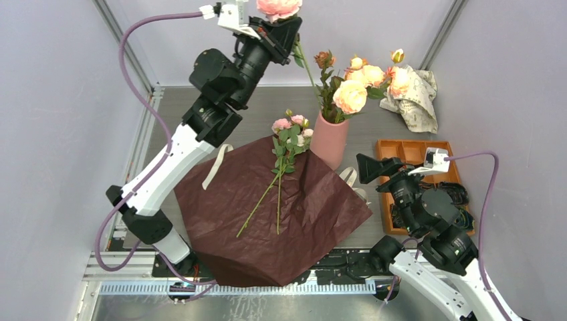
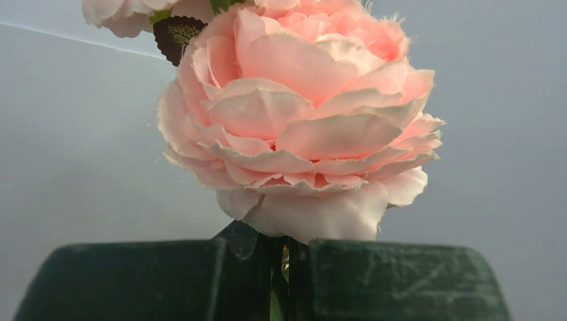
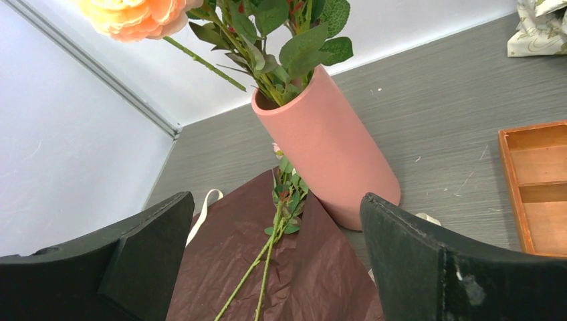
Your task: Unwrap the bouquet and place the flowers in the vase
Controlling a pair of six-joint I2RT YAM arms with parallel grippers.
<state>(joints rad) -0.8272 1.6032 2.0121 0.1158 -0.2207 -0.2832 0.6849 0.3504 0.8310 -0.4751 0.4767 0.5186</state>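
Note:
My left gripper lowers the rose (image 2: pixel 301 120) next, from high and to one side of the vase toward the vase's opening, beside the peach blooms (image 1: pixel 351 95).
The dark red paper (image 1: pixel 267 221) of the bouquet lies spread flat on the table, with several small pink flowers (image 1: pixel 289 134) on two long stems resting on it. The salmon vase (image 1: pixel 329 140) stands at the paper's far corner and holds several peach blooms (image 1: pixel 351 95). High above it, my left gripper (image 1: pixel 282 28) is shut on the stem of a large pink rose (image 2: pixel 301 120), just under the bloom; the stem slants down toward the vase. My right gripper (image 1: pixel 366 167) stands open to the right of the vase (image 3: pixel 327 147), nothing between its fingers (image 3: pixel 414 261).
A cream ribbon (image 1: pixel 215 167) trails off the paper's left edge. Crumpled cream printed paper (image 1: pixel 418 97) lies at the back right. An orange compartment tray (image 1: pixel 414 157) sits under my right arm. Walls close in on both sides.

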